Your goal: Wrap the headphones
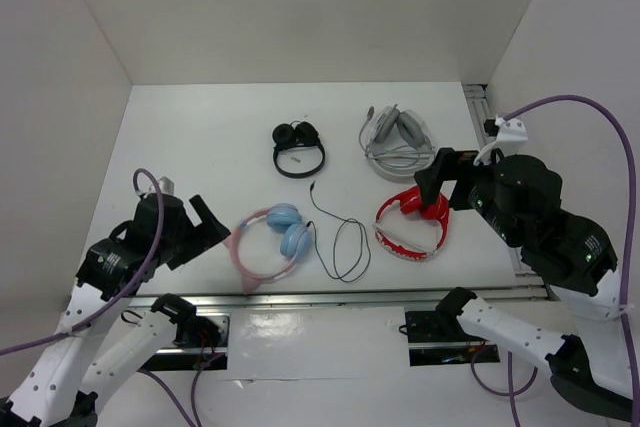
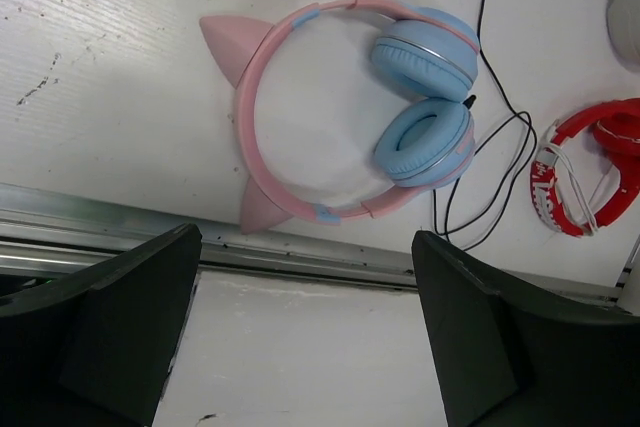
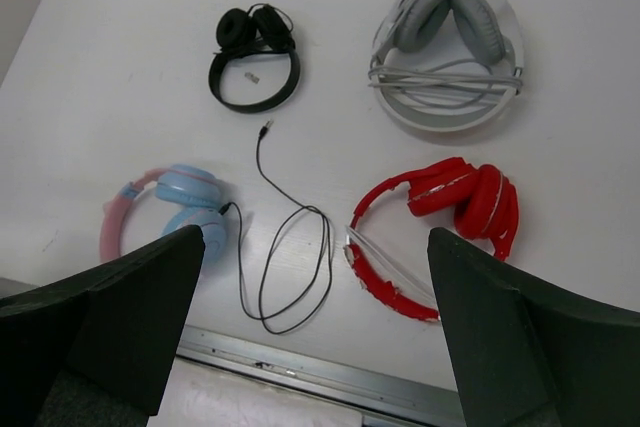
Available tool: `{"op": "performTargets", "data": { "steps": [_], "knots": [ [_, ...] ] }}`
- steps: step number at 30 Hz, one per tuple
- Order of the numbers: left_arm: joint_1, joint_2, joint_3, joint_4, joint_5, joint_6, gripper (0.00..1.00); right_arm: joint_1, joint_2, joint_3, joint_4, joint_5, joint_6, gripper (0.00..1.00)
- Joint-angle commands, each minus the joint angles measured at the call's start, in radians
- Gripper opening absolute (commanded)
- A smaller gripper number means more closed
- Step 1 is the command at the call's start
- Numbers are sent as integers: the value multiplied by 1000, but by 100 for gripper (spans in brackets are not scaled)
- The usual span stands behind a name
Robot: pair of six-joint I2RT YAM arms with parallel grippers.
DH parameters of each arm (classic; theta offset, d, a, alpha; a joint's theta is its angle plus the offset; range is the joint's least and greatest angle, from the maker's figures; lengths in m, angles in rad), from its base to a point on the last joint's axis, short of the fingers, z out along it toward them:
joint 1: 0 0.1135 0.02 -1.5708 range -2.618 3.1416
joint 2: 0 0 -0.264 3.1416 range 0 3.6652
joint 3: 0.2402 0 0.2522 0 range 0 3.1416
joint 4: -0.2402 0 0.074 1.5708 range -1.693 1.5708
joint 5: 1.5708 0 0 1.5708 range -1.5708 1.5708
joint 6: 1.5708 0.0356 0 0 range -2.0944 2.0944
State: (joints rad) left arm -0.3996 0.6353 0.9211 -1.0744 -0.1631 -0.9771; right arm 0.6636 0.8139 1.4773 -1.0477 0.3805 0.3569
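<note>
I will bring my left gripper down and to the right in the top view onto the headband (image 2: 245, 117) between the cat ears, because that part is clear of the cable.
The headphones (image 1: 285, 217) lie flat at the front left of the table, with a pink cat-eared headband (image 2: 245, 117) and light blue ear cups (image 2: 425, 52). Their thin black cable (image 3: 328, 253) runs loose to the right in a loop, its plug lying further back. My left gripper (image 1: 205, 222) is open and empty, just left of the headband; in its wrist view (image 2: 305, 237) it hovers above the table's front rail. My right gripper (image 1: 432, 182) is open and empty, raised over the red pair; in its wrist view (image 3: 315, 235) the cable loop lies between its fingers.
A red-and-white pair (image 1: 415, 222) lies right of the cable loop. A grey-white pair (image 1: 397, 142) and a small black pair (image 1: 298, 142) lie further back. A metal rail (image 1: 380, 297) runs along the front edge. White walls enclose the table.
</note>
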Motion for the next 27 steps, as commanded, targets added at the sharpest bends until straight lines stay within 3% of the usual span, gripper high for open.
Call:
{"op": "performTargets", "data": {
  "steps": [1,8,15,20,27],
  "knots": [
    [5,7,-30,36,33,23,100,5,-9,-18,54,-55,-30,100],
    [5,7,-128,146,100,-26,100,5,10,-69,84,-91,-10,100],
    [-14,156,-310,376,145,-32,100,5,33,-126,126,-120,-10,100],
    [-54,262,-389,413,59,-138,100,5,22,-170,175,-159,-1,100],
    [-91,219,-445,413,-75,-276,98,5,21,-199,224,-244,-19,100]
  ]
}}
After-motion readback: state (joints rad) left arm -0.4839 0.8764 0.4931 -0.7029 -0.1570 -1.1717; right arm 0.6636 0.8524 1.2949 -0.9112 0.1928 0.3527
